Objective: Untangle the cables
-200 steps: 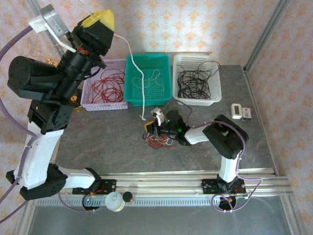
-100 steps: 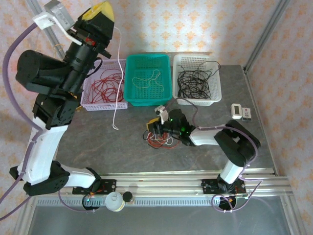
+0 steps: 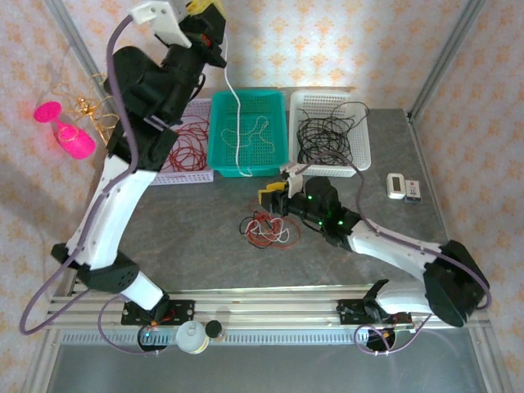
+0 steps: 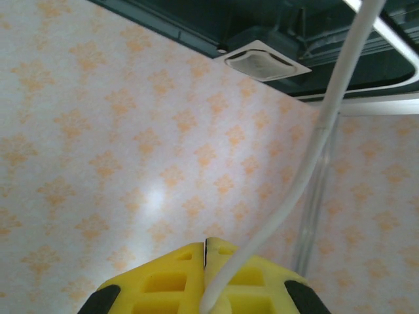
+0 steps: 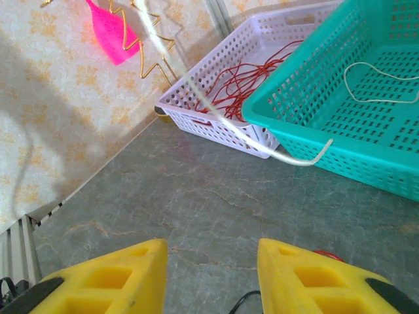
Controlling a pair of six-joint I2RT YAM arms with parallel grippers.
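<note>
To get the white cable into the teal basket, my left gripper should lower it first, then release it there.
The cables are a small tangle (image 3: pixel 266 231) of red, white and black wires on the grey table. My right gripper (image 3: pixel 274 196) stands open just beyond the tangle's far right side, with nothing between its fingers (image 5: pixel 147 261). A bit of red wire (image 5: pixel 327 255) shows beside its right finger. My left gripper (image 3: pixel 205 12) is raised high at the back, shut (image 4: pixel 206 245) on one long white cable (image 3: pixel 233 106). This cable (image 4: pixel 314 150) hangs down, and its loose end (image 5: pixel 308 159) dangles at the front rim of the teal basket (image 3: pixel 250 92).
Three baskets line the back: a lilac one (image 3: pixel 184 173) with red cables, the teal one with a thin pale cable, and a white one (image 3: pixel 327 170) with black cables. A gold wire stand with one pink goblet (image 3: pixel 70 131) is far left. A small white device (image 3: pixel 404 187) lies at the right.
My left arm sank a little and swung right, carrying the white cable's hanging end from the table to the teal basket's front rim. My right gripper opened and drew back off the tangle.
</note>
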